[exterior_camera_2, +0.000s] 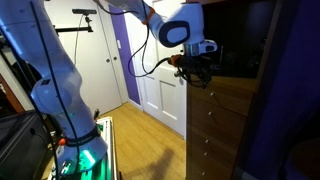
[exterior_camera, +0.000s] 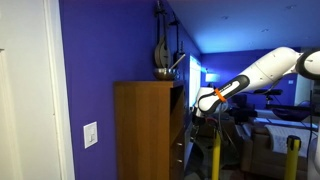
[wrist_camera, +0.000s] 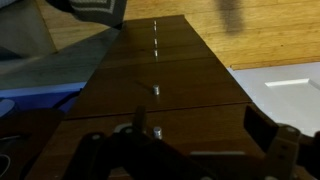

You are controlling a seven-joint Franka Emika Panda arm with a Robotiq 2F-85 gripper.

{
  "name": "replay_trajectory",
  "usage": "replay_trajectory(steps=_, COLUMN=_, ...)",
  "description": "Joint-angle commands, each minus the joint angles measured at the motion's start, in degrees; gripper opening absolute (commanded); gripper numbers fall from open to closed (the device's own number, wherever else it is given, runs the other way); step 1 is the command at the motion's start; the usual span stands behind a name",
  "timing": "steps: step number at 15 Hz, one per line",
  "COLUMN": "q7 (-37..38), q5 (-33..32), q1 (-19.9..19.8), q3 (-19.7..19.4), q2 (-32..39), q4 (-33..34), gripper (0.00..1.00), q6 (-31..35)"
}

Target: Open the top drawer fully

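My gripper moves down and outward onto the top drawer's small knob (exterior_camera_2: 212, 94) (wrist_camera: 157, 132) next, since the knob sits lower than my open fingers and outward of them.
The tall brown wooden cabinet shows in both exterior views (exterior_camera: 145, 130) (exterior_camera_2: 225, 130). Its top drawer (exterior_camera_2: 228, 89) has a brown front that looks flush with the drawers below; none of its pale interior shows. In the wrist view the top drawer front (wrist_camera: 215, 112) lies just under the fingers, with its small knob (wrist_camera: 156, 130) close to one finger. My gripper (wrist_camera: 197, 128) is open, its two dark fingers wide apart on either side of the knob and not closed on it. It also shows at the cabinet's top front edge in both exterior views (exterior_camera: 192, 112) (exterior_camera_2: 193, 68).
Lower brown drawers with small knobs (wrist_camera: 157, 88) run down the cabinet front. Objects stand on the cabinet top (exterior_camera: 163, 72). A purple wall (exterior_camera: 90, 60) is beside it. A white door (exterior_camera_2: 160, 90) and a wooden floor (exterior_camera_2: 140, 150) are near.
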Motion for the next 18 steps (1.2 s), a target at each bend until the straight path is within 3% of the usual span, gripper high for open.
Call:
replay_trajectory(steps=1, q7=-0.5, q5=-0.01, q1=-1.01, q3=0.99, q2=1.06, q4=0.34, gripper=1.0, q6=1.11)
replay_trajectory(steps=6, q7=-0.99, q5=-0.05, q1=-1.21, q3=1.14, q2=2.46, q4=1.37, gripper=1.0, q6=1.79)
replay_trajectory(steps=11, q7=-5.77, q5=4.62, q1=-0.72, q3=2.69, q2=6.0, q4=2.91, gripper=1.0, q6=3.82)
replay_trajectory(steps=18, q7=-6.64, q5=2.14, q1=-2.16, q3=4.11, q2=11.39, q4=7.3, gripper=1.0, q6=7.0)
